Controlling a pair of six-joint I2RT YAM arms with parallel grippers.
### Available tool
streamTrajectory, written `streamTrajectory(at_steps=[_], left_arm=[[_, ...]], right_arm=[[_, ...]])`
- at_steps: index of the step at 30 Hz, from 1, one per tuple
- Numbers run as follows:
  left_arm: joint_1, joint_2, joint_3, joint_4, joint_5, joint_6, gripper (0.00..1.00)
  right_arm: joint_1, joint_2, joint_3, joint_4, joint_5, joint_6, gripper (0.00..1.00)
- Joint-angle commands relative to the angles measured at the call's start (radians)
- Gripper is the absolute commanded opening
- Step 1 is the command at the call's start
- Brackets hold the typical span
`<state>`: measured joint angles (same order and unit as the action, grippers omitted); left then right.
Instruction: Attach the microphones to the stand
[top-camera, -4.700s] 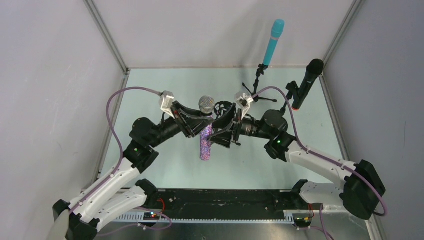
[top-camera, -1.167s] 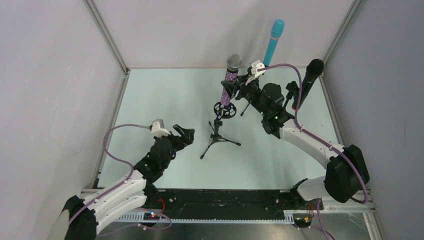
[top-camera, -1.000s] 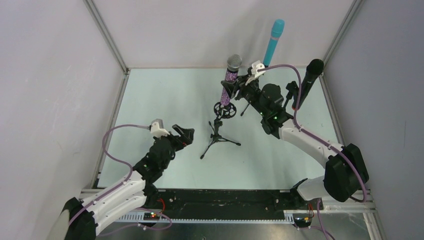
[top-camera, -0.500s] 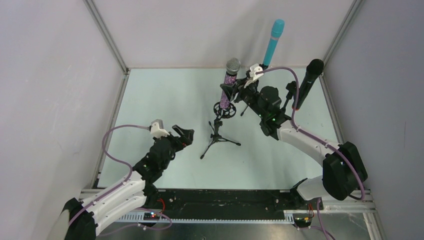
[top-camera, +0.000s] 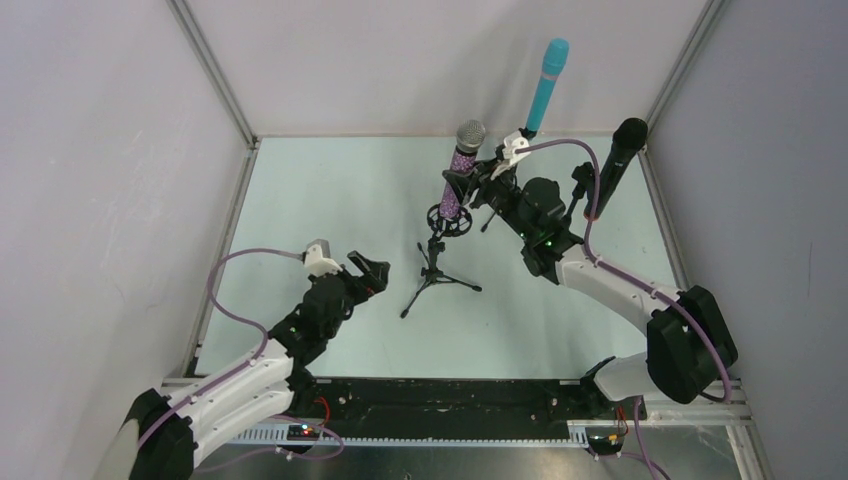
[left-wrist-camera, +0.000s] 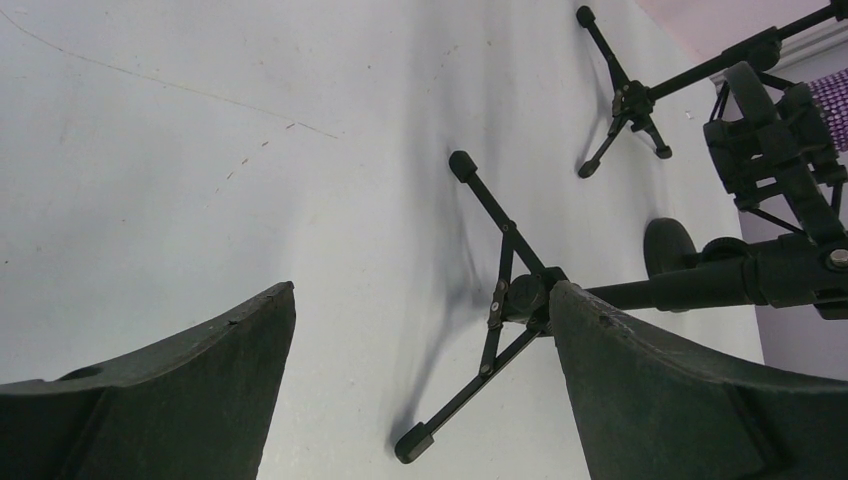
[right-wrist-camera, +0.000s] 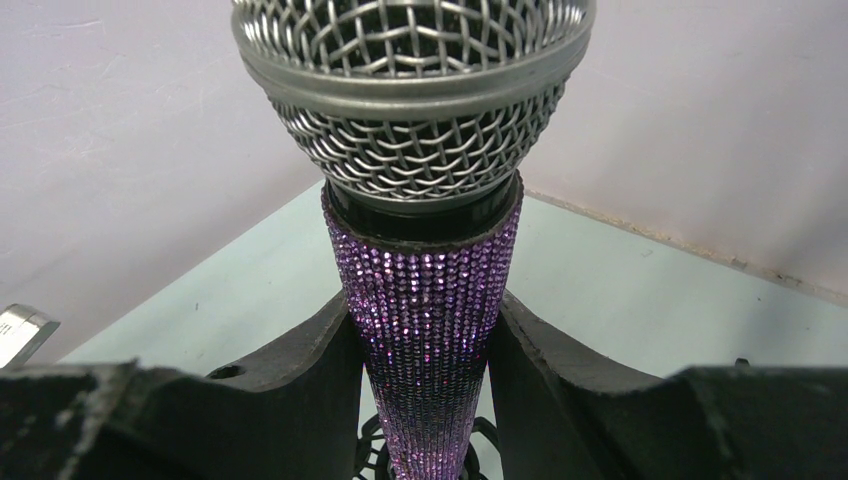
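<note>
The purple microphone goes down deeper through the black ring mount (top-camera: 450, 219) below my right gripper next for release, as the microphone's body stands high above the ring.
The purple glitter microphone (top-camera: 460, 170) with its silver mesh head (right-wrist-camera: 415, 90) stands almost upright, and my right gripper (top-camera: 465, 188) is shut on its body (right-wrist-camera: 425, 330). Its lower end reaches the black ring mount (top-camera: 450, 219) of the middle tripod stand (top-camera: 437, 272). A cyan microphone (top-camera: 546, 85) sits on a stand at the back. A black microphone (top-camera: 615, 165) sits on a stand at the right. My left gripper (top-camera: 368, 275) is open and empty, low, left of the middle stand's legs (left-wrist-camera: 505, 300). Its jaws (left-wrist-camera: 422, 292) frame one of those legs.
The back stand's tripod feet (left-wrist-camera: 625, 100) stand beyond the middle stand. Grey enclosure walls with metal corner posts (top-camera: 215, 75) close in the pale green tabletop (top-camera: 330, 200). Purple cables loop off both wrists.
Over the last second my right gripper has sunk slightly with the purple microphone and set it a little more upright over the ring mount. The left arm has barely moved.
</note>
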<state>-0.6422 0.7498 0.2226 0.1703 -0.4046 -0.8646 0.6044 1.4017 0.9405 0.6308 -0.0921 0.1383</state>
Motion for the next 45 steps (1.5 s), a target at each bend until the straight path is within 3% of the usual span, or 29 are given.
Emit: streamTrajectory(at_steps=[1,22,45], left_arm=[[0.006,0.015,0.046,0.015,0.007,-0.012,1.00],[0.007,0.040,0.057,0.008,0.023,-0.020,1.00],[0.006,0.034,0.057,-0.005,0.022,-0.025,1.00]], right_arm=[[-0.004,-0.045,-0.019,0.038,0.012,-0.006,0.00],[-0.006,-0.104,-0.079,0.067,-0.189,-0.067,0.00],[-0.034,-0.041,-0.078,0.028,-0.090,0.010,0.00]])
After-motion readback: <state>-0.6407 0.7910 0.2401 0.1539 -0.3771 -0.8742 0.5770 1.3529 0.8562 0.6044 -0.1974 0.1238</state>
